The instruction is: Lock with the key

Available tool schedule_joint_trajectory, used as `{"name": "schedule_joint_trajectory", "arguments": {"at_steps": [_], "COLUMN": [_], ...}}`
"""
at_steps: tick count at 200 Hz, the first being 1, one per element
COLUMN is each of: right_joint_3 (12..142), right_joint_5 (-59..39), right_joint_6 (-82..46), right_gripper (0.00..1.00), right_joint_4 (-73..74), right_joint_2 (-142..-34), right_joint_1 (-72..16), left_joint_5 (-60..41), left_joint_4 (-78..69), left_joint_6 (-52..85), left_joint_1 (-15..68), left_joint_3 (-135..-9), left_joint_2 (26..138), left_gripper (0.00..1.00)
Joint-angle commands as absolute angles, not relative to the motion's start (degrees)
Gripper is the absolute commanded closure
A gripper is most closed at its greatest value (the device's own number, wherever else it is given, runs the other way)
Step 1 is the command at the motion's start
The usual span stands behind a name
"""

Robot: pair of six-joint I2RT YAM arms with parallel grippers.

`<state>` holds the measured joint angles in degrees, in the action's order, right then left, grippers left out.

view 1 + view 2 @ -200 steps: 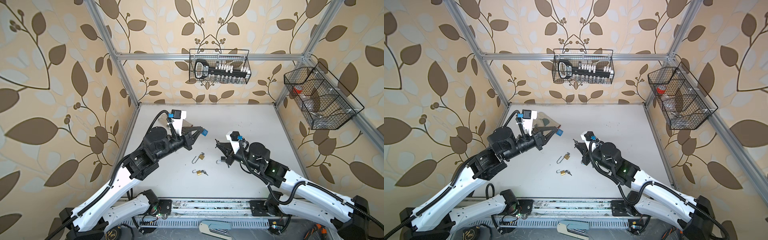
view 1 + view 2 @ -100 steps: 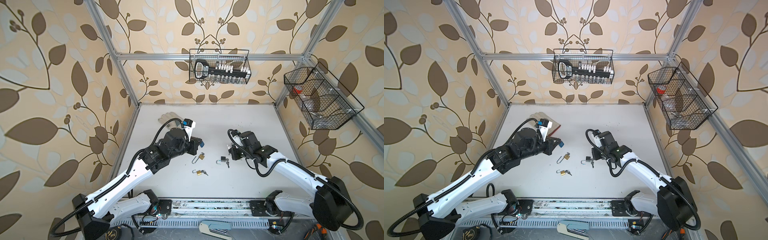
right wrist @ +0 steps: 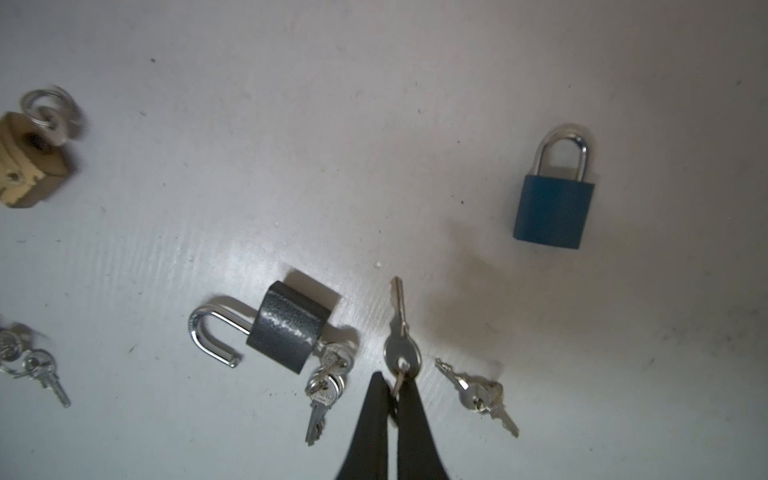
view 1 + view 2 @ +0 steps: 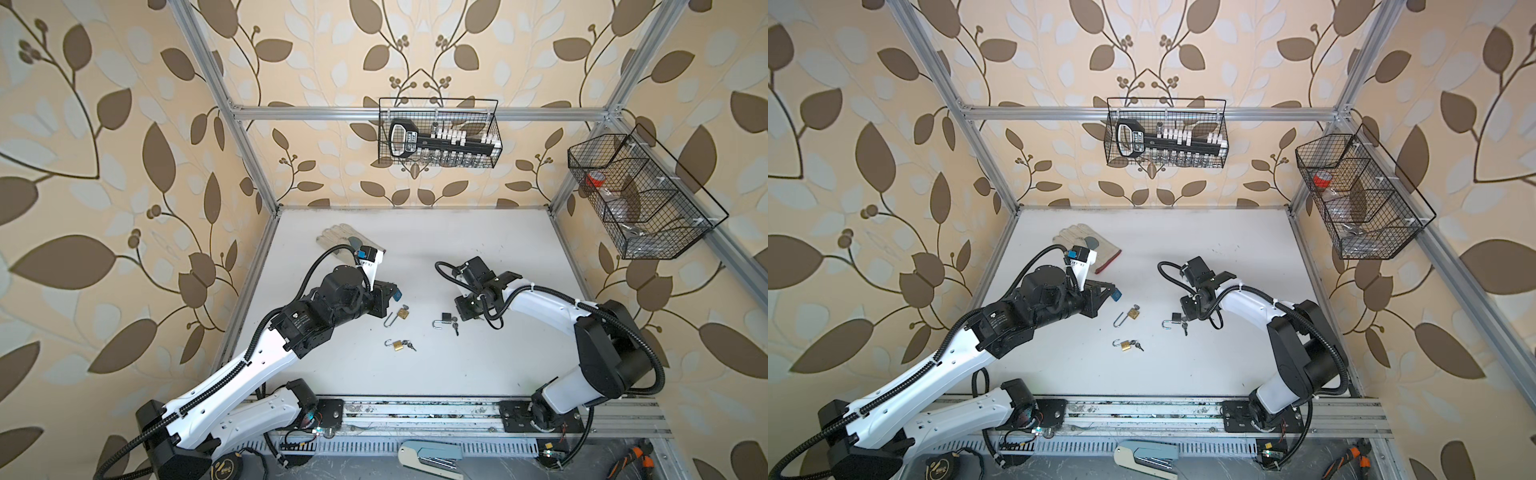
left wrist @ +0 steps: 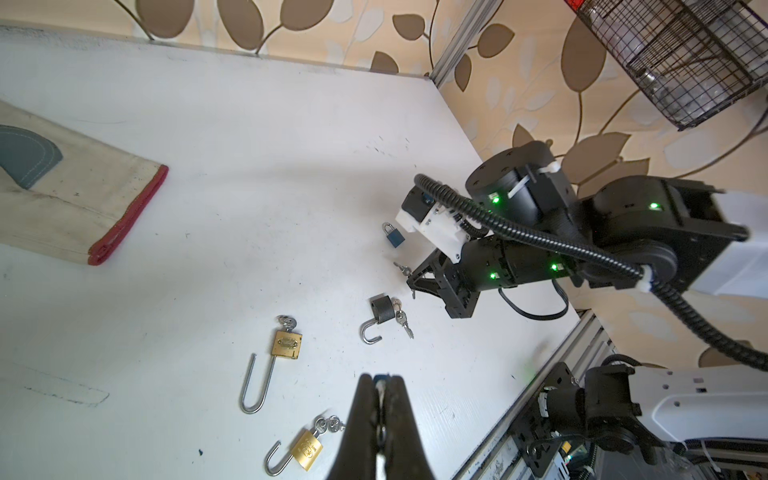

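Next, my right gripper moves left and down toward the grey padlock and releases the silver key's ring, as the key is still held a little above the table.
My right gripper (image 3: 392, 384) is shut on the ring of a silver key (image 3: 401, 353), which sticks out past the fingertips just above the table. An open dark grey padlock (image 3: 286, 328) with its own keys lies right beside it, and a closed blue padlock (image 3: 552, 208) lies farther off. In both top views this gripper (image 4: 460, 315) (image 4: 1187, 312) sits low beside the grey padlock (image 4: 446, 318) (image 4: 1177, 318). My left gripper (image 5: 381, 380) (image 4: 395, 295) is shut on a small blue thing. It hovers near the long-shackled brass padlock (image 5: 286, 343).
A second open brass padlock (image 5: 306, 449) (image 4: 397, 345) with keys lies nearer the front rail. A loose key set (image 3: 478, 390) lies beside the held key. A work glove (image 4: 345, 241) lies at the back left. Wire baskets (image 4: 440, 133) hang on the walls.
Both arms came down from a raised pose, the right gripper settling beside the grey padlock. Over the last half second the right arm shifted a good deal.
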<state>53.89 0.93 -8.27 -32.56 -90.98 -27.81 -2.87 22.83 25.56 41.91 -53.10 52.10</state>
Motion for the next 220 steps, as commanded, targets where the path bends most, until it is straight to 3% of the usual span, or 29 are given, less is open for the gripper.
{"name": "schedule_joint_trajectory", "arguments": {"at_steps": [1, 46, 127, 175, 220], "right_joint_3": [56.3, 58.1, 61.0, 59.1, 59.0], "right_joint_5": [2.9, 2.5, -4.6, -2.5, -1.7], "right_joint_6": [-7.4, -4.5, -2.5, -4.6, -3.3], "right_gripper": [1.00, 1.00, 1.00, 1.00, 1.00], "right_joint_4": [-36.0, -36.4, -38.5, -38.1, -40.1], "right_joint_2": [-93.4, -97.1, -101.4, -93.7, -95.7], "right_joint_1": [-27.7, -28.2, -37.9, -33.6, -31.5], "left_joint_5": [-1.7, -2.1, -1.3, -2.3, -4.9], "left_joint_4": [22.1, 22.4, 23.4, 23.2, 20.9], "left_joint_6": [26.2, 26.6, 26.5, 27.0, 28.2], "left_joint_1": [41.1, 40.8, 40.4, 40.3, 40.4], "left_joint_3": [-52.9, -53.0, -53.3, -52.5, -51.3], "left_joint_2": [50.5, 50.1, 49.3, 49.7, 50.6], "left_gripper": [1.00, 1.00, 1.00, 1.00, 1.00]}}
